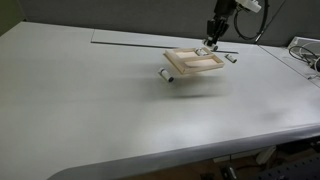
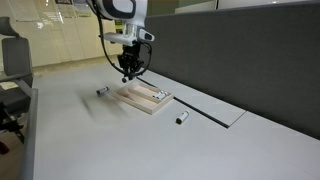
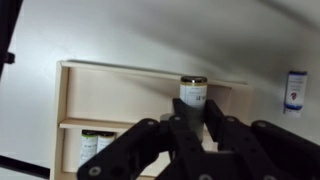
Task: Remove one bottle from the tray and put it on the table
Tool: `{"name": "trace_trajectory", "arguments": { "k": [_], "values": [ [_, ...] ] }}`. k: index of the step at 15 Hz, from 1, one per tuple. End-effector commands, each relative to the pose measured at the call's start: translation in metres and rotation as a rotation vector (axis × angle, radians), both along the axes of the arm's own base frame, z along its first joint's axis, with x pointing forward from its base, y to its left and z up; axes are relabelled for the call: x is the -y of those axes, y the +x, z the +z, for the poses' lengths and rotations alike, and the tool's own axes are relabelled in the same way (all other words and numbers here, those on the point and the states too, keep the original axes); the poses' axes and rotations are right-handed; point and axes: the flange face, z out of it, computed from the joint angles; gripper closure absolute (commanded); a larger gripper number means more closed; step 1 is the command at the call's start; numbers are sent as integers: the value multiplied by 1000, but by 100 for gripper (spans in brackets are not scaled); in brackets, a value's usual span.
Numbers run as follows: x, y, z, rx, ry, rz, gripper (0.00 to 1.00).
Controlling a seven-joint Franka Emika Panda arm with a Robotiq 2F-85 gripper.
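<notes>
I should next carry my gripper past the tray's rim and down to the clear, bare tabletop beside the tray to release the bottle.
The light-wood tray (image 3: pixel 75 95) lies on the white table (image 1: pixel 90 110) and shows in both exterior views (image 1: pixel 192 64) (image 2: pixel 143 100). My gripper (image 3: pixel 193 118) is over the tray's far rim, shut on a small white bottle (image 3: pixel 193 92) with a dark cap. It holds the bottle on its side between the fingers. Two similar bottles (image 3: pixel 95 146) lie in the tray's far compartment. In the exterior views the gripper (image 1: pixel 211 44) (image 2: pixel 128 76) hangs just above the tray.
One loose bottle (image 1: pixel 169 76) (image 2: pixel 101 91) lies on the table beside the tray. Another (image 1: pixel 231 58) (image 2: pixel 181 119) (image 3: pixel 296 92) lies on the opposite side. A long thin grey strip (image 2: pixel 210 108) runs behind the tray. A dark partition wall (image 2: pixel 240 50) stands beyond it.
</notes>
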Motion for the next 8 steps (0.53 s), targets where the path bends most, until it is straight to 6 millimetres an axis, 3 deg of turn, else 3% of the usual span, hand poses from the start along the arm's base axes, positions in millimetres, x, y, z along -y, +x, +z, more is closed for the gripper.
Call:
{"name": "trace_trajectory", "arguments": {
  "k": [1, 5, 8],
  "values": [
    [2, -54, 15, -17, 0, 22, 93],
    [8, -100, 5, -8, -24, -17, 93],
    [15, -106, -15, 48, -54, -57, 93]
  ]
}}
